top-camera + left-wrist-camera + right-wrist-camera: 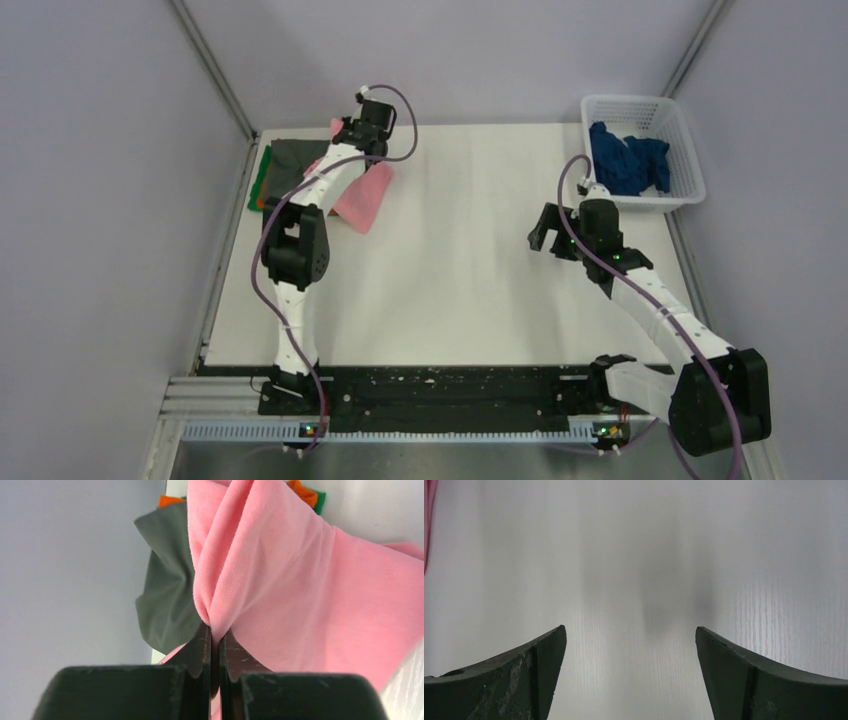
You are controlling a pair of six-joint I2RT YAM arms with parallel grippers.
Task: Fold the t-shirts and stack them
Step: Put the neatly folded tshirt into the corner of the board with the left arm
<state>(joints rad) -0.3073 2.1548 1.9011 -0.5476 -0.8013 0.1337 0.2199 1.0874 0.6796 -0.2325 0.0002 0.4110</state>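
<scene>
Next, my left gripper sweeps to the left in the top view, then down to free the pink shirt, since the stack's green-edged side [268, 168] lies below, that way.
My left gripper [341, 131] [215, 631] is shut on a bunched fold of the light pink t-shirt [364, 196] [300, 580] and holds it up at the table's back left. The shirt hangs partly over a folded stack: grey t-shirt [288, 160] [165, 605] on top, with orange [170, 501] and green [257, 185] [320, 501] edges showing beneath it. The dark blue t-shirt [626, 160] lies crumpled in the white basket. My right gripper [546, 228] [630, 630] is open and empty over bare table; a sliver of the pink shirt [428, 520] shows at that view's left edge.
The white mesh basket [692, 160] stands at the back right corner. The white table [460, 260] is enclosed by grey walls on the left, back and right. A black rail [450, 395] runs along the near edge between the arm bases.
</scene>
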